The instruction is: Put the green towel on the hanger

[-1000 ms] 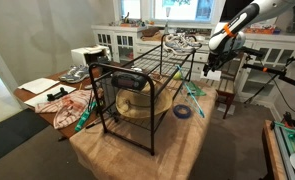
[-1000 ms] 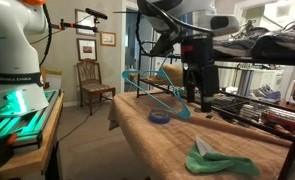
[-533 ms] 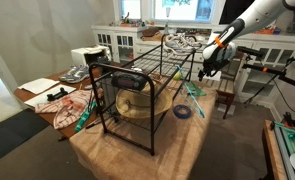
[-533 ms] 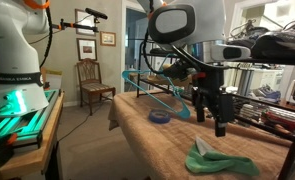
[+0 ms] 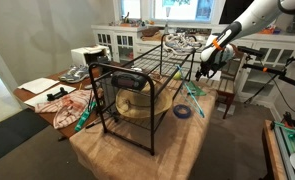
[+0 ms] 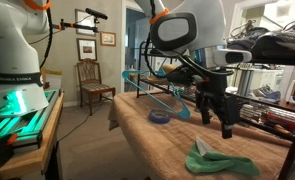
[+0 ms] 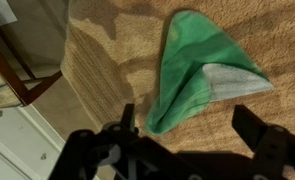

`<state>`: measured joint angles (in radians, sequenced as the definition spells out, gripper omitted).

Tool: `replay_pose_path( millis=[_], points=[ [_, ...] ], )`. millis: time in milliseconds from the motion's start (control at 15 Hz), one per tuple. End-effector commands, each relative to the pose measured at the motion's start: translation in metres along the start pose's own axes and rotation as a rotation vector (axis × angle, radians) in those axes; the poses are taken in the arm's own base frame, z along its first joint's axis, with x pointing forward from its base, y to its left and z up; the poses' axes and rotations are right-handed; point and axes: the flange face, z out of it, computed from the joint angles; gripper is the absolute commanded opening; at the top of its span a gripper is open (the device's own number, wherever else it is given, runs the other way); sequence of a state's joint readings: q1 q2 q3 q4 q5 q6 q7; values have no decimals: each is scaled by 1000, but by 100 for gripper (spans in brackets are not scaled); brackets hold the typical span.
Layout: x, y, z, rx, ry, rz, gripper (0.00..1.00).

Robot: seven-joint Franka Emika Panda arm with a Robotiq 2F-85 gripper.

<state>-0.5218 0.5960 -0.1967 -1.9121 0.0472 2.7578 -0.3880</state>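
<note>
The towel's folded top corner [image 6: 211,153] [image 7: 201,86] is below and its doubled-over cloth gives my fingers an edge to pinch, so my open gripper will move down onto it next.
The green towel [image 6: 219,162] lies crumpled on the tan-covered table near its corner. The wrist view shows it folded into a rough triangle [image 7: 197,65]. My gripper [image 6: 216,126] hangs open and empty a little above the towel and apart from it. In the wrist view its two dark fingers [image 7: 187,125] stand wide apart just below the towel's lower tip. A large black wire shoe rack [image 5: 137,85] stands on the middle of the table, and its top bars show beside the gripper [image 6: 272,66]. The arm reaches in at the table's far end [image 5: 207,68].
A teal plastic clothes hanger [image 6: 152,90] hangs from the rack and a blue tape roll [image 6: 159,117] lies on the table beyond the gripper. A reddish patterned cloth [image 5: 67,103] lies at the other end. A wooden chair [image 7: 17,70] stands off the table edge. A white cabinet [image 5: 117,40] stands behind.
The gripper has moved a little way across and down to just above the green towel. It stays open. The towel has not moved.
</note>
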Motion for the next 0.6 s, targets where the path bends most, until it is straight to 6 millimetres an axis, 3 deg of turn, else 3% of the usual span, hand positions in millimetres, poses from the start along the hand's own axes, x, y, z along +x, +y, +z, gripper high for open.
replay_pose_path(
  millis=[0,267,533],
  points=[
    [5,-11,33,-5,20,-12,100],
    [4,-19,59,-12,12,-30,100],
    [9,-19,72,-24,24,-39,98]
  ],
)
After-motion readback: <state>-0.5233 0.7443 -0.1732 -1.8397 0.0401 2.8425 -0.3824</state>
